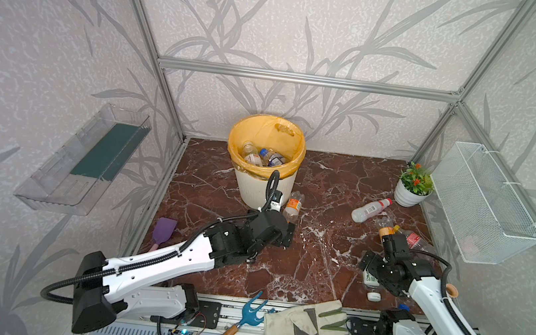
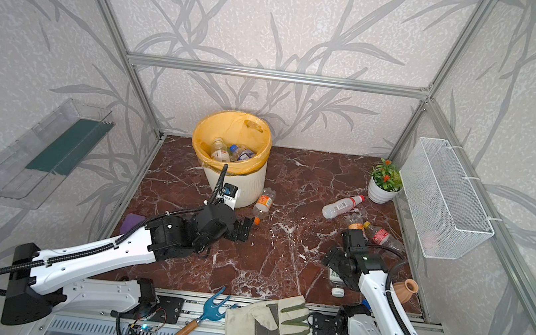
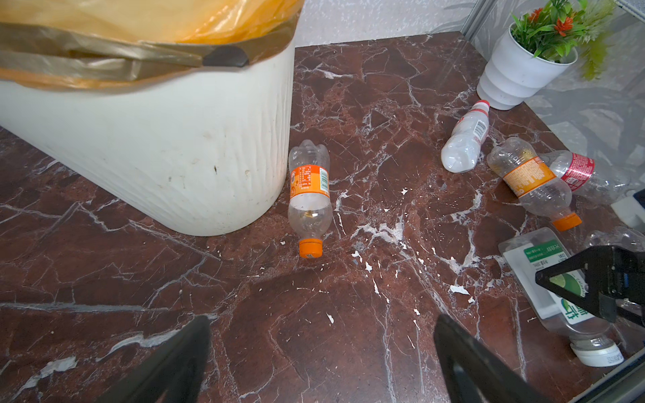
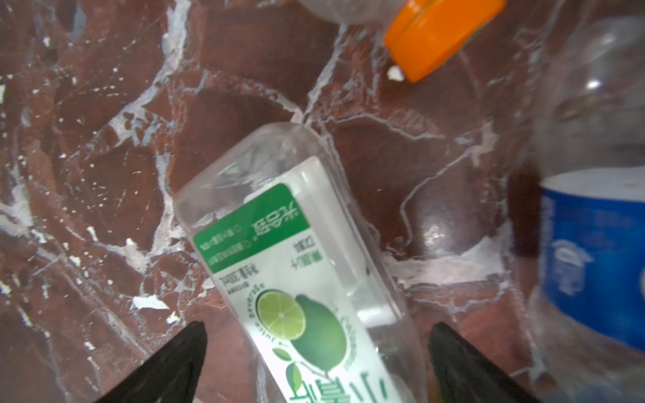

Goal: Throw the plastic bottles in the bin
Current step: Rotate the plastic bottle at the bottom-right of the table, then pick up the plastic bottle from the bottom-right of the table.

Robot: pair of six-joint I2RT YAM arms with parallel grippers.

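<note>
I should lower my right gripper around the printed label of the lime-label bottle and close it, because its open fingers are already on both sides of the bottle.
The bin (image 1: 262, 188), cream with a yellow bag, stands at the back with several plastic bottles inside. An orange-capped bottle (image 3: 309, 195) lies beside it. My left gripper (image 3: 321, 324) hovers open over bare floor just short of that cap. To the right lie a white red-capped bottle (image 1: 369, 210), an orange-label bottle (image 3: 534, 181) and a red-label bottle (image 3: 576, 169). My right gripper (image 4: 317, 331) is open, its fingers either side of a lime-label bottle (image 4: 296, 279) lying on the floor, not touching it. A blue-label bottle (image 4: 593, 244) lies close by.
A white flowerpot (image 1: 409, 192) and a wire basket (image 1: 484, 209) stand at the far right, a terracotta vase (image 2: 406, 289) behind the right arm. A glove (image 1: 305, 329) and blue hand fork (image 1: 248, 315) lie at the front edge, a purple scoop (image 1: 163, 228) at the left.
</note>
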